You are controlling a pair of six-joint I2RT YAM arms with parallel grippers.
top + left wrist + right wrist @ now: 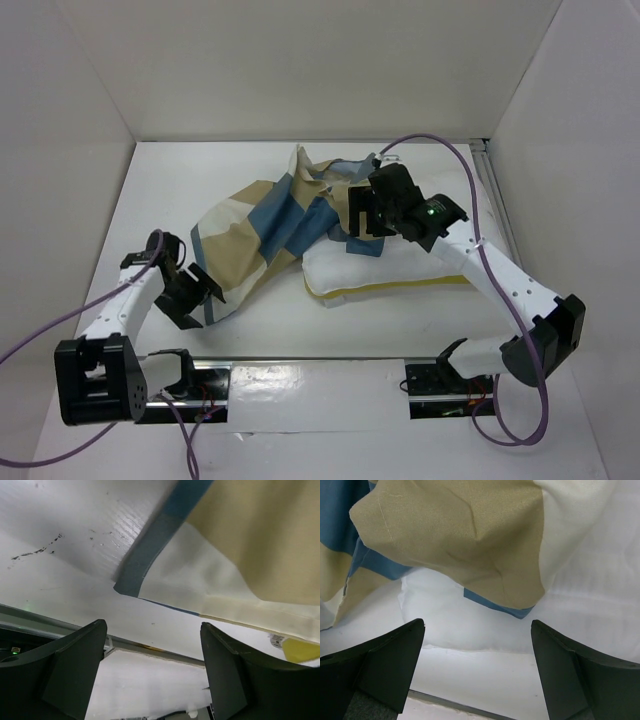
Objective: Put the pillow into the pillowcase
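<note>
My left gripper moves down onto the pillowcase's near blue corner (208, 318) next and closes its fingers there, since that corner lies flat on the tabletop, clear of the pillow (385, 272).
The checked blue, tan and cream pillowcase (265, 225) lies crumpled at mid table, its right part draped over the left end of the white pillow (385, 272). The pillow's yellow edge band faces the front. My left gripper (195, 295) hovers open at the pillowcase's near left corner (200, 575), nothing between its fingers (152, 625). A bit of the pillow's yellow band (300, 650) shows at the right edge of that view. My right gripper (362, 222) stands open over the pillow's top left. In its wrist view a fold of pillowcase (465, 535) hangs above the pillow (470, 625), beyond the empty gripper (477, 623).
White walls enclose the table on the left, back and right. A metal rail (300, 360) runs along the front edge by the arm bases, and another rail (497, 205) runs along the right side. Purple cables (440, 140) loop over both arms.
</note>
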